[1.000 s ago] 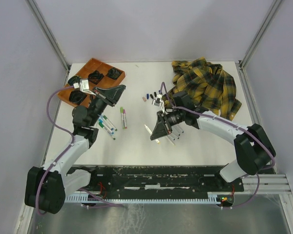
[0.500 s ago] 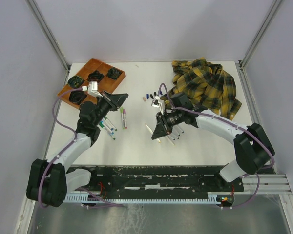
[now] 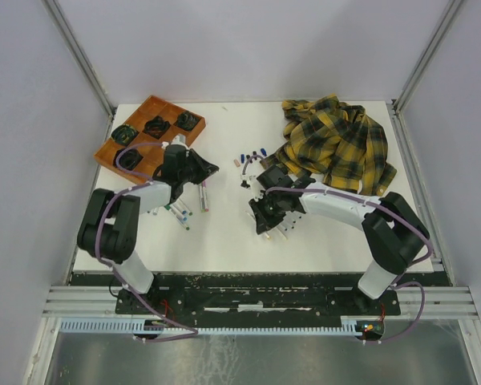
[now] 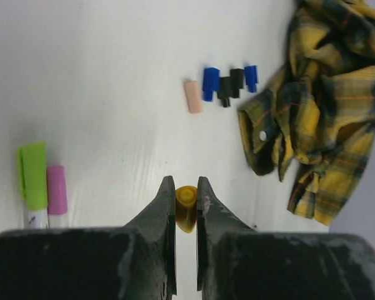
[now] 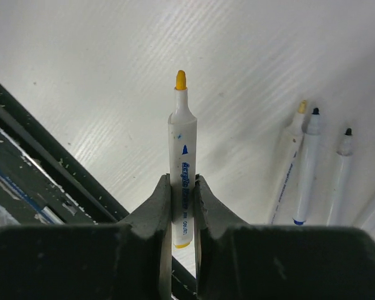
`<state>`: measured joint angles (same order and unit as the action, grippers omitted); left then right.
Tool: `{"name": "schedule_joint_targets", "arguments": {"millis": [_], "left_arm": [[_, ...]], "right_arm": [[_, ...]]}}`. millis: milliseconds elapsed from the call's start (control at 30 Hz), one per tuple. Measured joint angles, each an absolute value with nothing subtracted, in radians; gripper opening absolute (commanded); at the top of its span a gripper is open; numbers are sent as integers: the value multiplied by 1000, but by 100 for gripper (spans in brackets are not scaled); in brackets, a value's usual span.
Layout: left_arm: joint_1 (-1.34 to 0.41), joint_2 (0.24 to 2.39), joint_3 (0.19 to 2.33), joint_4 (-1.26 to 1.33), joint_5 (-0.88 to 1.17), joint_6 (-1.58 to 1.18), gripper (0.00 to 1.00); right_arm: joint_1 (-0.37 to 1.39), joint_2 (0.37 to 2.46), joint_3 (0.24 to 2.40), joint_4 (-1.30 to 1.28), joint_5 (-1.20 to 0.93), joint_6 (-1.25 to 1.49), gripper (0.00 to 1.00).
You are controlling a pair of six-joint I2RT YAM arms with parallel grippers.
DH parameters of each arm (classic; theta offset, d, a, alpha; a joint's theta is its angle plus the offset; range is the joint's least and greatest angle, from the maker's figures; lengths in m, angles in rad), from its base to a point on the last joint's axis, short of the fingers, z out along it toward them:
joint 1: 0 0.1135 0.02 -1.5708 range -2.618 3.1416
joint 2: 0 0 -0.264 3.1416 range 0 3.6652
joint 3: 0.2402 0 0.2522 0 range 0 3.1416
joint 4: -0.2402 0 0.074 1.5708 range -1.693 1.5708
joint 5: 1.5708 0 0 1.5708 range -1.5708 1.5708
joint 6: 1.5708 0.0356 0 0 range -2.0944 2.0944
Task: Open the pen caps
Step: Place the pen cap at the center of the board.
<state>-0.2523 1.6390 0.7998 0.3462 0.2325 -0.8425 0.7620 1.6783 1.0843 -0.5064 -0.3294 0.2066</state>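
Note:
My right gripper moves down toward the row next and sets the white marker beside the yellow-tipped one, since its yellow tip is bare like the row's tips.
My left gripper (image 3: 209, 170) (image 4: 186, 182) is shut on a yellow pen cap (image 4: 186, 210), held low over the table. My right gripper (image 3: 261, 221) (image 5: 181, 179) is shut on a white marker (image 5: 181, 159) whose yellow tip is bare. Loose pen caps lie in a short row: pink (image 4: 192, 97), blue (image 4: 210, 83), two black (image 4: 230, 86) and blue (image 4: 250, 75); the row also shows in the top view (image 3: 252, 157). Two capped markers, green (image 4: 32, 175) and purple (image 4: 57, 189), lie left of my left gripper.
Several uncapped markers (image 5: 307, 164) lie to the right of my right gripper. More markers (image 3: 176, 210) lie under the left arm. A yellow plaid shirt (image 3: 341, 140) is bunched at the back right. A wooden tray (image 3: 156, 100) with black items sits at the back left.
The left arm has swung down and rightward with the yellow cap, toward the loose caps. The right gripper has dropped a little toward the near edge with its marker.

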Motion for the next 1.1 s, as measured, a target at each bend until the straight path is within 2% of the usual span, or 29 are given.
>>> {"name": "schedule_joint_targets", "arguments": {"millis": [400, 800, 1100], "left_arm": [[-340, 1947, 1132, 30, 72, -843, 4], [-363, 2052, 1315, -88, 25, -843, 15], [-367, 2079, 1364, -126, 25, -842, 19]], "right_arm": [[780, 1741, 1103, -563, -144, 223, 12], [782, 1782, 1119, -584, -118, 224, 17], [786, 1800, 1127, -593, -111, 224, 23]]}}
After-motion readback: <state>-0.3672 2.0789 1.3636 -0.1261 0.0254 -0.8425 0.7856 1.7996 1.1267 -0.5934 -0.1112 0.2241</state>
